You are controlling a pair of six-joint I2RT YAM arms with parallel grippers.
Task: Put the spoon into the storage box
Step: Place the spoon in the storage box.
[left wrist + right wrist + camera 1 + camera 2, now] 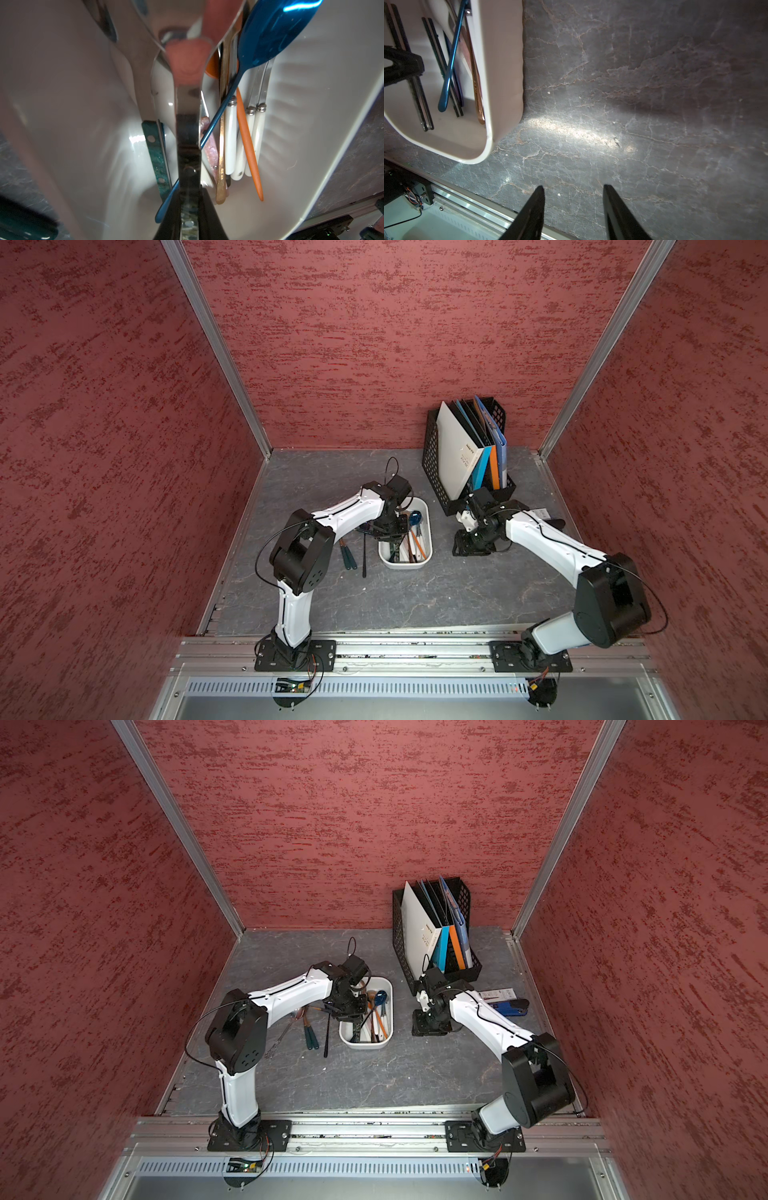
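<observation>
I need to move my left gripper down a little toward the utensils inside the white storage box [428, 531] [212, 150] and let go of the spoon, because the spoon's bowl is already between the sides of the box.
The white storage box [428, 531] [365, 1045] stands mid-table and holds several utensils. My left gripper [391, 536] [353, 1013] reaches down into it. In the left wrist view the left gripper [189, 194] is shut on the dark riveted handle of a shiny metal spoon [188, 128]. The spoon's mirrored bowl points along the box, between its walls [311, 104]. Whether the spoon rests on the box floor I cannot tell. My right gripper [573, 187] [468, 548] hangs open over bare table to the right of the box [500, 62], holding nothing.
Inside the box lie a blue spoon [276, 31], an orange utensil [248, 149] and white-handled knives [230, 135]. Green-handled cutlery [348, 558] and a thin black utensil [364, 558] lie left of the box. A black file rack [432, 456] with folders stands at the back right.
</observation>
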